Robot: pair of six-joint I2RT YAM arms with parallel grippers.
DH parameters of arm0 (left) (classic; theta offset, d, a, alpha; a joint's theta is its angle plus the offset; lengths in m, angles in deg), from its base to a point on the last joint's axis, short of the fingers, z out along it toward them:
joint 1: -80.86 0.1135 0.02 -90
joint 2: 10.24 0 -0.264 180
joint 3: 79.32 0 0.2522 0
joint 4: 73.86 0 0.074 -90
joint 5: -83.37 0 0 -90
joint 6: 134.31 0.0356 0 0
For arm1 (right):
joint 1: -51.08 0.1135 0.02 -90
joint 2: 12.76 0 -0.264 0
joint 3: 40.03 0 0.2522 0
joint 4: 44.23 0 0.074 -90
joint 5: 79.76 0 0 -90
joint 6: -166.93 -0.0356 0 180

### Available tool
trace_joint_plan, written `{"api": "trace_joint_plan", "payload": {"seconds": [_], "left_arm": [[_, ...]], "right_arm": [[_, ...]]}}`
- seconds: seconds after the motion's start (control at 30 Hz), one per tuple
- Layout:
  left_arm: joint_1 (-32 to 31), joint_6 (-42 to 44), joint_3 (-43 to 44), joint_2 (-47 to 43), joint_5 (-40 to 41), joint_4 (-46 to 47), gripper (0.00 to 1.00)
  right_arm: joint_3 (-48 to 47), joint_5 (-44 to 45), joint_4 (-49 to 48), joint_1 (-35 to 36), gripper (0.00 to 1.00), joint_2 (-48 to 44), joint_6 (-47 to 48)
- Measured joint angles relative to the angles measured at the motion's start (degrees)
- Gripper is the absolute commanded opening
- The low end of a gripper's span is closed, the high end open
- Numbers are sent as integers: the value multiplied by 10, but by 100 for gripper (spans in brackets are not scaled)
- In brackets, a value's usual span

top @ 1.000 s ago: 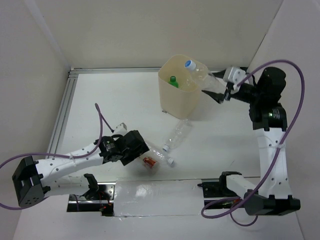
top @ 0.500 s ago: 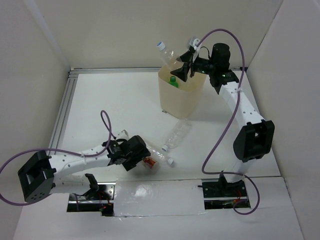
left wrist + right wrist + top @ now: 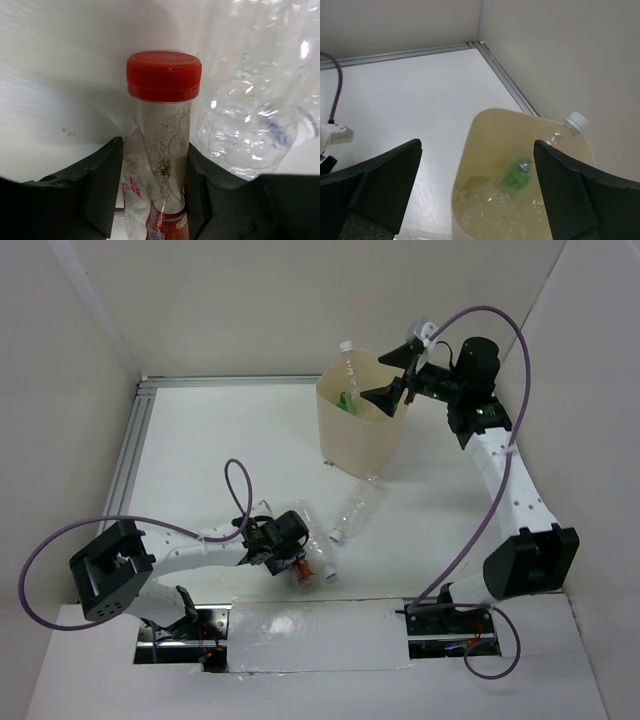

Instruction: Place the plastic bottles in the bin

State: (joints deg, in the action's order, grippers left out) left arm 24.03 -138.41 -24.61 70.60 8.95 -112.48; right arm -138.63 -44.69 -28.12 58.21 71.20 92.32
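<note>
The bin's rim stands high, so my left gripper will lift the red-capped bottle next. Then it will move outward over the bin's opening [image 3: 364, 390] and let go of the bottle.
The bin [image 3: 362, 448] stands at the back of the table, cream and translucent. In it lie a green bottle [image 3: 347, 400] and a clear bottle [image 3: 348, 368] that leans on the rim with its white cap up. My right gripper [image 3: 376, 377] hangs open over the bin with nothing between its fingers; its wrist view shows the bin [image 3: 485, 131], the green bottle [image 3: 515, 172] and the leaning bottle [image 3: 574, 125] below. My left gripper [image 3: 290, 548] is shut on a red-capped bottle [image 3: 164, 125], a finger pressing each side. A crumpled clear bottle [image 3: 250, 125] lies against it.
Another clear bottle [image 3: 358, 505] lies on the table between the bin and my left gripper. An aluminium rail [image 3: 128, 455] runs along the left edge and the back. White walls close in the table on three sides.
My right gripper swung over the bin and opened, and its clear bottle now leans in the bin. My left gripper moved right and shut on the red-capped bottle.
</note>
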Motion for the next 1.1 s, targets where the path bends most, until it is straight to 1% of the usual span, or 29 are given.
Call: {"api": "trace_joint_plan", "payload": {"seconds": [0.03, 0.07, 0.1, 0.13, 0.17, 0.2, 0.23, 0.27, 0.3, 0.37, 0.4, 0.43, 0.5, 0.53, 0.57, 0.6, 0.63, 0.67, 0.7, 0.77, 0.83, 0.87, 0.93, 0.97, 1.03, 1.07, 1.1], "left_arm": [[-3, -1, 1, 1, 0, 0, 26], [-7, 0, 1, -1, 0, -5, 20], [-13, 4, 2, -7, 1, -17, 12], [-22, 9, 2, -18, 2, -33, 9], [-32, 11, 3, -36, 3, -52, 5], [-41, 14, 5, -59, 5, -72, 3], [-54, 23, 10, -92, 10, -100, 0], [-63, 28, 18, -126, 16, -125, 0], [-71, 40, 31, -163, 23, -146, 0], [-83, 72, 72, -232, 45, -177, 0], [-85, 87, 93, -251, 58, -183, 0], [-86, 119, 120, -269, 81, -184, 0], [-85, 180, 166, -275, 117, -161, 0], [-82, 221, 190, -269, 135, -136, 0], [-74, 260, 214, -257, 148, -107, 0], [-64, 301, 238, -239, 155, -64, 0], [-48, 335, 263, -216, 156, -22, 0], [-29, 369, 287, -193, 154, 20, 0], [-8, 406, 318, -152, 151, 61, 0], [25, 466, 388, -72, 145, 134, 0], [55, 525, 485, 27, 132, 188, 0], [66, 565, 525, 68, 125, 228, 5], [85, 586, 605, 144, 126, 230, 7], [93, 603, 659, 186, 129, 237, 13], [106, 636, 781, 276, 140, 241, 19], [112, 648, 833, 316, 147, 247, 26], [117, 658, 872, 347, 153, 244, 44]], "right_arm": [[12, -3, 3, -3, 96, -19, -1], [22, -5, 7, -7, 94, -35, -1], [32, -9, 15, -10, 91, -52, 0], [41, -13, 22, -13, 89, -67, 3], [53, -17, 34, -20, 83, -85, 8], [63, -19, 41, -26, 75, -99, 12], [76, -20, 49, -35, 65, -115, 15], [93, -20, 60, -47, 45, -134, 20], [105, -20, 65, -57, 36, -148, 23], [132, -18, 76, -83, 19, -178, 18], [142, -15, 82, -94, 16, -188, 18], [153, -10, 92, -104, 16, -199, 16], [174, 7, 114, -122, 16, -217, 16], [184, 14, 124, -127, 34, -224, 17], [194, 22, 137, -132, 42, -229, 16], [204, 29, 151, -137, 47, -234, 17], [208, 37, 166, -138, 69, -235, 20], [223, 40, 177, -146, 88, -236, 17], [229, 42, 192, -153, 100, -236, 17], [237, 41, 228, -167, 100, -231, 28], [238, 34, 263, -180, 100, -226, 49], [238, 32, 279, -184, 99, -226, 60], [242, 26, 301, -186, 89, -227, 85], [247, 23, 309, -186, 83, -231, 96], [265, 17, 320, -186, 73, -238, 113], [275, 16, 326, -186, 73, -242, 119], [283, 16, 333, -186, 77, -245, 125]]}}
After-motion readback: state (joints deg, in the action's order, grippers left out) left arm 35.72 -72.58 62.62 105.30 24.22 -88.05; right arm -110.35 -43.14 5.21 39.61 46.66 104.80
